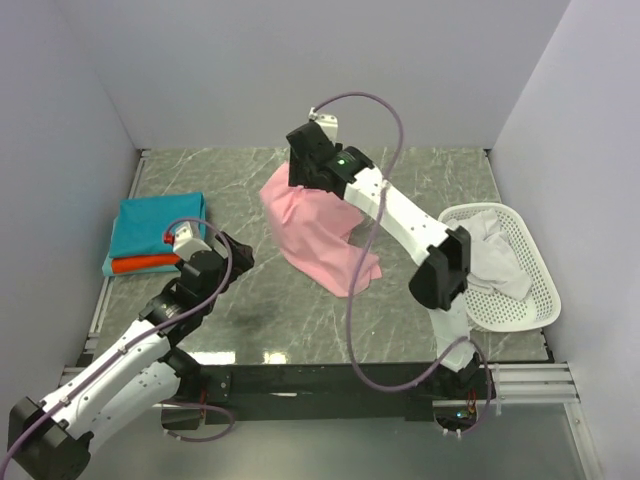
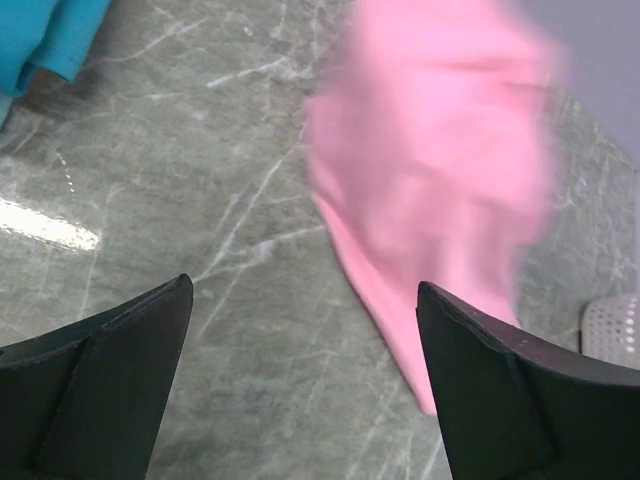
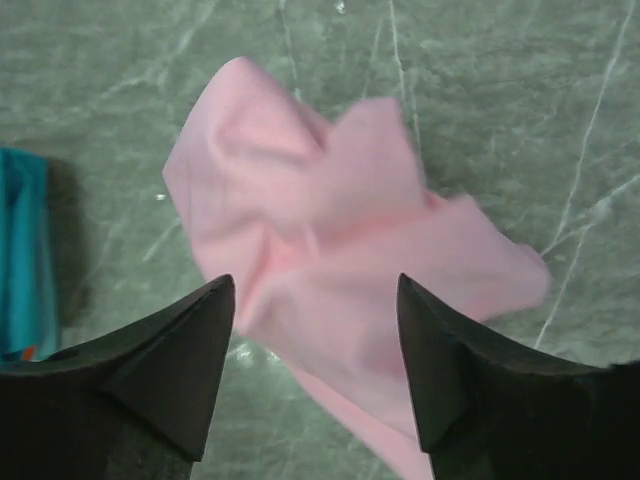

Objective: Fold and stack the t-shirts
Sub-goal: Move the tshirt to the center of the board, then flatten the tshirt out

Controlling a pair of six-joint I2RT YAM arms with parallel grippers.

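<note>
The pink t-shirt's edge facing the teal stack is uncovered. My left gripper will go down and outward past the bare table and close on that edge.
A light pink t-shirt drops onto the middle of the table, motion-blurred in both wrist views. My right gripper hovers above its far end with the jaws open and no cloth pinched between them. A folded teal t-shirt rests on an orange-red one at the left. My left gripper stands wide open and empty over bare table between that stack and the pink shirt. White cloth lies in the basket.
A white perforated plastic basket sits at the table's right edge. Grey walls close in the table on the left, back and right. The right arm's cable loops over the pink shirt.
</note>
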